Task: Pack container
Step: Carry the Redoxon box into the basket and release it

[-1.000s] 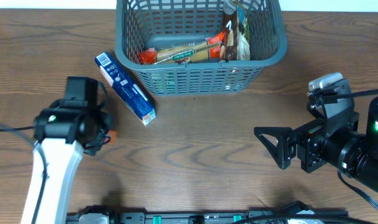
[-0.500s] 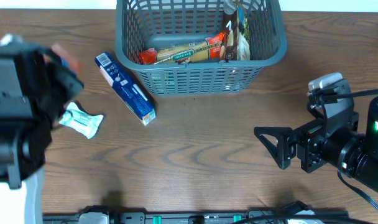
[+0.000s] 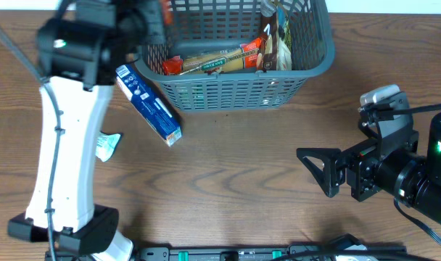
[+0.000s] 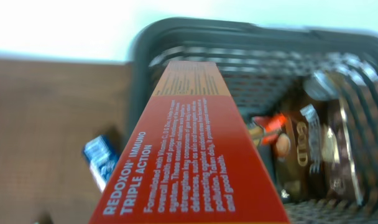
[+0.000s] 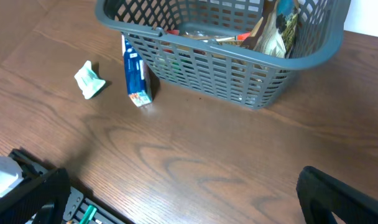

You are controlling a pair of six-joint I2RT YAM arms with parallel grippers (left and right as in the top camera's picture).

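The orange packet's end by the brown bag lies below my left gripper and to its right in the overhead view, so my left gripper needs to swing across and down to it.
The container (image 3: 228, 93) is a dark grey slotted basket at the back centre of the table. It holds a long orange packet (image 3: 213, 61) and a brown bag (image 3: 278, 40). My left gripper (image 3: 154, 16) hangs over the basket's left corner, shut on a red Redoxon box (image 3: 163, 9). In the left wrist view this red box (image 4: 195, 155) fills only the middle of the frame and hides the fingers, with the basket rim (image 4: 195, 26) below it. My right gripper (image 3: 315, 174) stands open and holds nothing high at the right, far from the basket (image 5: 239, 84).
A blue box (image 3: 148, 101) lies slanted against the basket's front left corner, also visible from the right wrist as the blue box (image 5: 134, 78). A white and green sachet (image 3: 106, 145) lies on the wood left of it. The left arm's white link crosses the table's left side.
My left arm has swung up from the table's left side to the basket's left corner, carrying the red box. The sachet now lies uncovered. The right arm has not moved.
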